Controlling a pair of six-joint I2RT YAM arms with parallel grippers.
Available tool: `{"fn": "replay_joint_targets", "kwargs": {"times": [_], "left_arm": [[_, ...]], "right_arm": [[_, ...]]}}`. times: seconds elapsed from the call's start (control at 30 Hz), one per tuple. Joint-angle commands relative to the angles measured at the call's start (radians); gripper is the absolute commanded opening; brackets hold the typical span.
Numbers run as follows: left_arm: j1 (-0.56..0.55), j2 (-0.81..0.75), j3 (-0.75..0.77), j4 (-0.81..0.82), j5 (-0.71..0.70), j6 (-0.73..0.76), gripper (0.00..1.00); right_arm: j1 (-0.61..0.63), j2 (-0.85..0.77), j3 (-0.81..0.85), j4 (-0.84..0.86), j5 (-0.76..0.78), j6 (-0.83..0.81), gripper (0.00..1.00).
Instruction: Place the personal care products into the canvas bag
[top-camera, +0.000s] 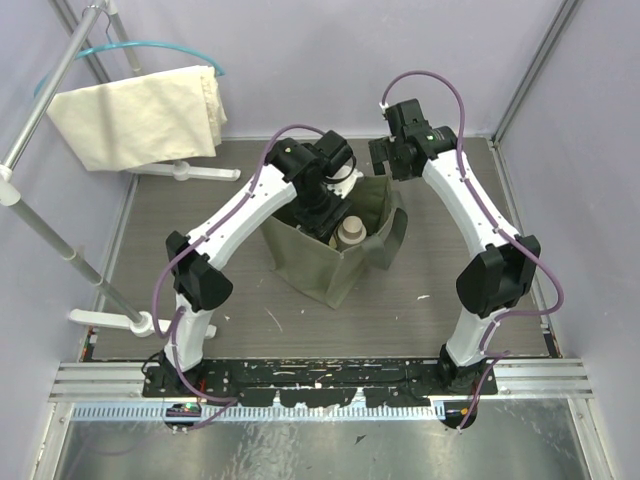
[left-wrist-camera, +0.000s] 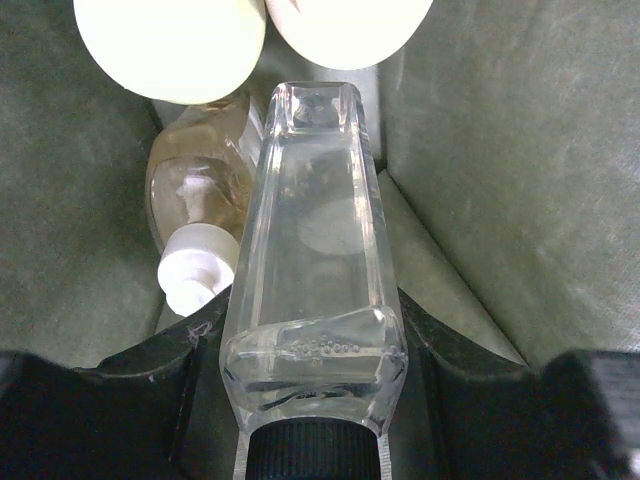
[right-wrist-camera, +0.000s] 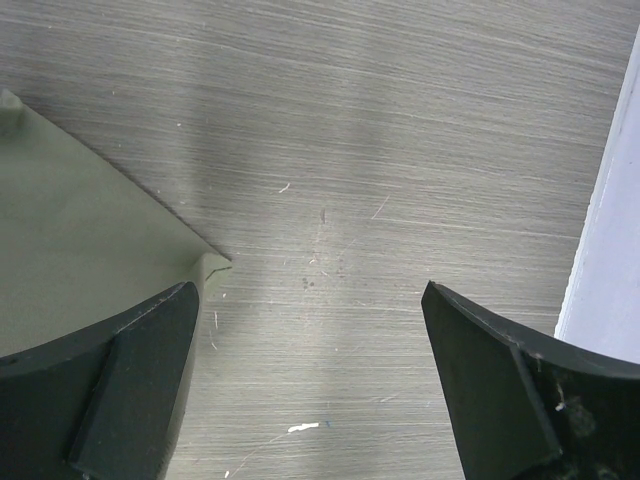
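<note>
I will lower the clear bottle (left-wrist-camera: 315, 250) with my left gripper deeper into the bag (top-camera: 325, 262) beside the amber bottle, then open, as the bag's bottom by the bag's side is free.
The olive-green canvas bag (top-camera: 325, 262) stands open in the middle of the table. My left gripper (top-camera: 320, 213) reaches down into it and is shut on the clear dark-capped bottle (left-wrist-camera: 315, 250), its cap toward my wrist. In the left wrist view my left gripper (left-wrist-camera: 315, 400) is deep between the bag's walls (left-wrist-camera: 500, 150). The amber bottle with white cap (left-wrist-camera: 198, 195) lies just left of the clear one. Two cream round shapes (left-wrist-camera: 170, 40) (left-wrist-camera: 345, 25) sit beyond. A cream bottle (top-camera: 350, 232) shows in the bag from above. My right gripper (top-camera: 388, 157) (right-wrist-camera: 310, 380) is open and empty over the table behind the bag.
A folded cream cloth hangs on a hanger on a metal rack at the back left, with the rack's white foot (top-camera: 200, 170) on the table. The bag's corner (right-wrist-camera: 80, 230) lies left of my right jaws. A lilac wall (right-wrist-camera: 610, 240) is close on the right.
</note>
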Motion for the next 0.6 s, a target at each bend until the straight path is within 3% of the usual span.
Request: {"fn": "replay_joint_targets", "kwargs": {"times": [0.0, 0.43, 0.53, 0.57], "left_arm": [[-0.001, -0.031, 0.005, 0.024, -0.002, 0.033, 0.00], [-0.001, -0.004, -0.183, 0.196, 0.018, 0.054, 0.00], [-0.001, 0.006, -0.192, 0.215, -0.009, 0.038, 0.09], [-0.001, 0.010, -0.191, 0.216, -0.013, 0.034, 0.17]], "right_arm": [[-0.001, -0.004, 0.072, -0.009, 0.018, -0.002, 1.00], [0.000, 0.017, 0.114, -0.042, 0.036, -0.001, 1.00], [0.000, 0.023, 0.119, -0.049, 0.036, -0.001, 1.00], [-0.001, 0.025, 0.122, -0.051, 0.037, 0.000, 1.00]]}}
